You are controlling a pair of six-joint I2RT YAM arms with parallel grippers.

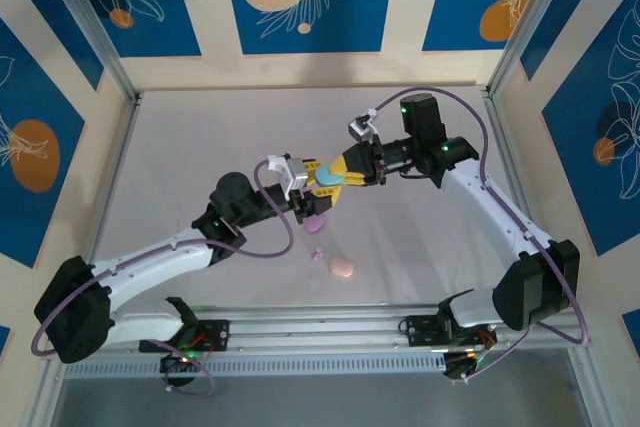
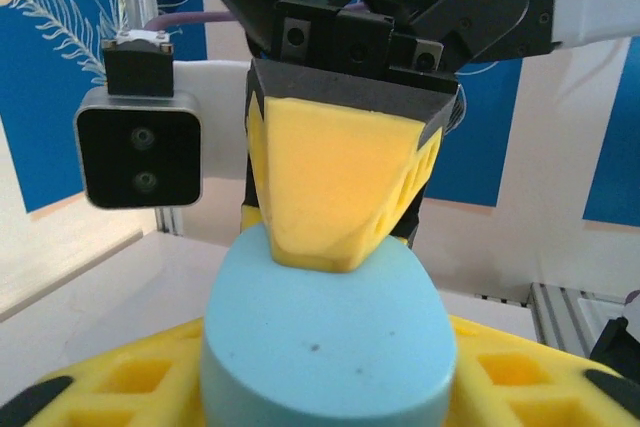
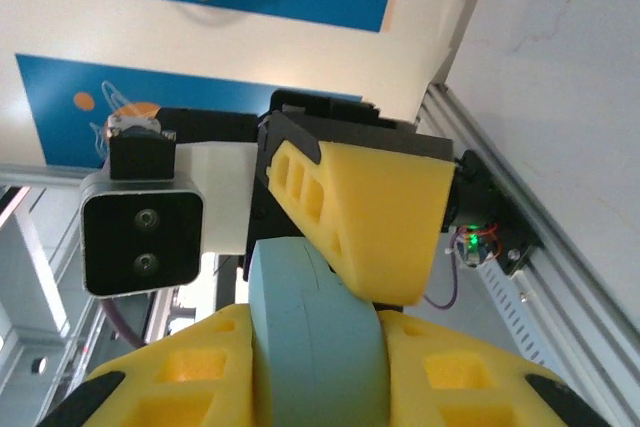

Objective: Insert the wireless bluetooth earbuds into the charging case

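The tabletop to the right of the other cases and earbuds is bare and empty, so my right gripper should move away from the left gripper, tilt down and lower the case to release it there.
A light blue oval charging case (image 1: pixel 326 180) hangs above the table's middle, between both grippers. My left gripper (image 1: pixel 316 187) comes from the left, and its yellow fingers (image 2: pixel 110 382) press the case (image 2: pixel 325 332) on both sides. My right gripper (image 1: pixel 338 177) comes from the right, shut across the case (image 3: pixel 315 337) at its seam edge. One right finger (image 2: pixel 335 182) lies on the case's flat face. On the table below lies a tiny pink earbud (image 1: pixel 318 253). A purple piece (image 1: pixel 315 219) sits partly hidden under the grippers.
A pink oval case (image 1: pixel 341 268) lies on the table just right of the pink earbud, near the front. A metal rail (image 1: pixel 330 322) runs along the near edge between the arm bases. Patterned walls enclose the table on three sides.
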